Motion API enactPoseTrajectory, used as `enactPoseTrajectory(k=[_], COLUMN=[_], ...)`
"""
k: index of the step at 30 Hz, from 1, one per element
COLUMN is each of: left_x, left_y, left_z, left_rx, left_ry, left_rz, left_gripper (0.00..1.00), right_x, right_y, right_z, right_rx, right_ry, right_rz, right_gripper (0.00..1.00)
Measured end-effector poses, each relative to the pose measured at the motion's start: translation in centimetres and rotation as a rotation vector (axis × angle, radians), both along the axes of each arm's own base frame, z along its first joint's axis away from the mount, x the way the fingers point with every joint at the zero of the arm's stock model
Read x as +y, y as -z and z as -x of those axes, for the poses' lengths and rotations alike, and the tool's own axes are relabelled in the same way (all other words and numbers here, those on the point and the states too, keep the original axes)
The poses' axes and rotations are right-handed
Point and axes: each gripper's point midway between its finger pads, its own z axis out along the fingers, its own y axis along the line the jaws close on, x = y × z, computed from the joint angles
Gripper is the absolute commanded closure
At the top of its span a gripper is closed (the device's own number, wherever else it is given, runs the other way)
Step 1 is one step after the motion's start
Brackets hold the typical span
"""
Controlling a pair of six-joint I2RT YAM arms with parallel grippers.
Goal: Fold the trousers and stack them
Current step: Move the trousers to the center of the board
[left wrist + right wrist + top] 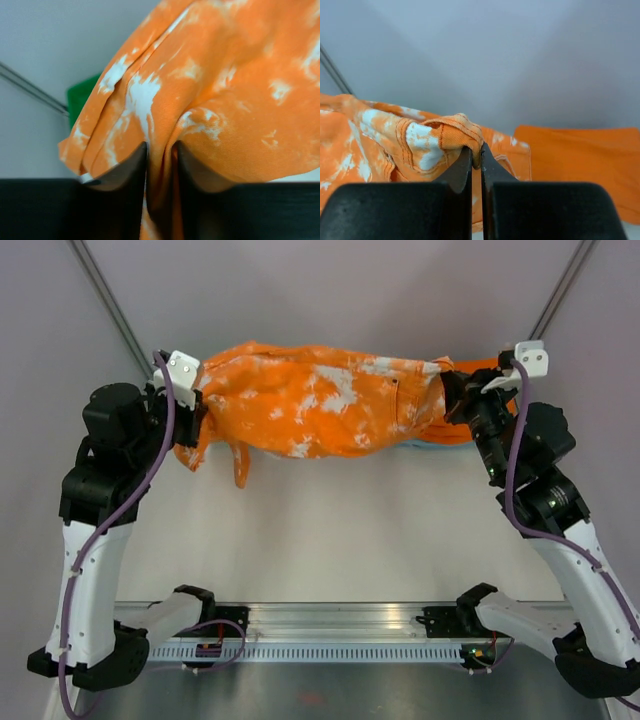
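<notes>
The right gripper will next pull the waist edge of the trousers back and down and let it go, because the bare tabletop lies below it, toward the metal bar.
The trousers [320, 400], orange with white splashes, hang stretched sideways between my two grippers over the far part of the table. A loose end droops at the left [240, 465]. My left gripper [195, 408] is shut on a bunched fold of the trousers [225, 90]; in the left wrist view the cloth fills the narrow gap at that gripper [161, 145]. My right gripper [452, 392] is shut on the stitched waist edge of the trousers [420, 140], pinched at the tips of the gripper [475, 148].
A plain orange folded cloth [580, 160] lies behind the right gripper, on a light blue cloth [430, 445]. A green object [80, 97] shows behind the trousers in the left wrist view. A metal rail [330, 625] runs along the near edge between the arm bases.
</notes>
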Motion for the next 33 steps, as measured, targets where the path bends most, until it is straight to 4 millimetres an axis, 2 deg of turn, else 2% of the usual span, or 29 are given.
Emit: enactPoseTrajectory(k=[2,3,6,8,9,11,12,14,17,19,21,24,27,29,31,33], left_x=[-0.9,-1.6,-3.1,-3.4,-3.4,-3.4,-3.5,-4.3,-7.7,-10.3,-12.7,-17.0,-20.7,-22.4,-24.1,-25.3], left_y=[1.9,3.0,6.4,8.3,9.2,9.9,9.8,8.9,7.6,8.0,9.9,15.2,20.3,21.5,20.9,19.8], left_z=[0.7,1.1,2.2,2.5,2.5,2.7,2.6,2.6,2.9,2.6,1.7,0.5,1.6,2.7,3.9,4.2], left_rx=[0.052,0.082,0.193,0.252,0.281,0.307,0.303,0.275,0.277,0.321,0.393,0.569,0.705,0.719,0.688,0.630], left_ry=[0.057,0.098,0.171,0.167,0.155,0.128,0.116,0.139,0.297,0.405,0.464,0.525,0.608,0.676,0.777,0.855], left_rz=[-0.001,0.011,0.053,0.076,0.094,0.136,0.165,0.235,0.355,0.398,0.394,0.343,0.264,0.230,0.224,0.233], left_gripper=[0.10,0.01,0.00,0.00,0.00,0.00,0.00,0.00,0.00,0.00,0.00,0.03,0.02,0.02,0.03,0.07], right_x=[0.4,0.8,1.6,1.9,2.0,2.1,2.3,2.7,3.4,4.1,4.9,5.3,5.1,4.9,4.7,4.5], right_y=[2.6,4.9,14.5,21.6,24.3,27.3,27.7,26.8,25.1,25.2,26.1,27.8,28.4,27.6,26.8,26.2], right_z=[0.4,0.4,1.5,3.3,4.3,6.2,7.1,8.2,9.3,9.8,10.3,11.3,12.5,13.1,13.6,14.1], right_rx=[0.059,0.108,0.334,0.529,0.609,0.707,0.727,0.702,0.649,0.661,0.711,0.793,0.827,0.796,0.763,0.736], right_ry=[-0.033,-0.052,-0.114,-0.162,-0.187,-0.232,-0.258,-0.305,-0.376,-0.420,-0.469,-0.511,-0.529,-0.539,-0.546,-0.552], right_rz=[0.036,0.059,0.136,0.185,0.196,0.198,0.188,0.154,0.113,0.105,0.104,0.113,0.114,0.102,0.089,0.081], right_gripper=[1.00,1.00,1.00,1.00,1.00,1.00,1.00,1.00,1.00,1.00,1.00,1.00,1.00,1.00,1.00,1.00])
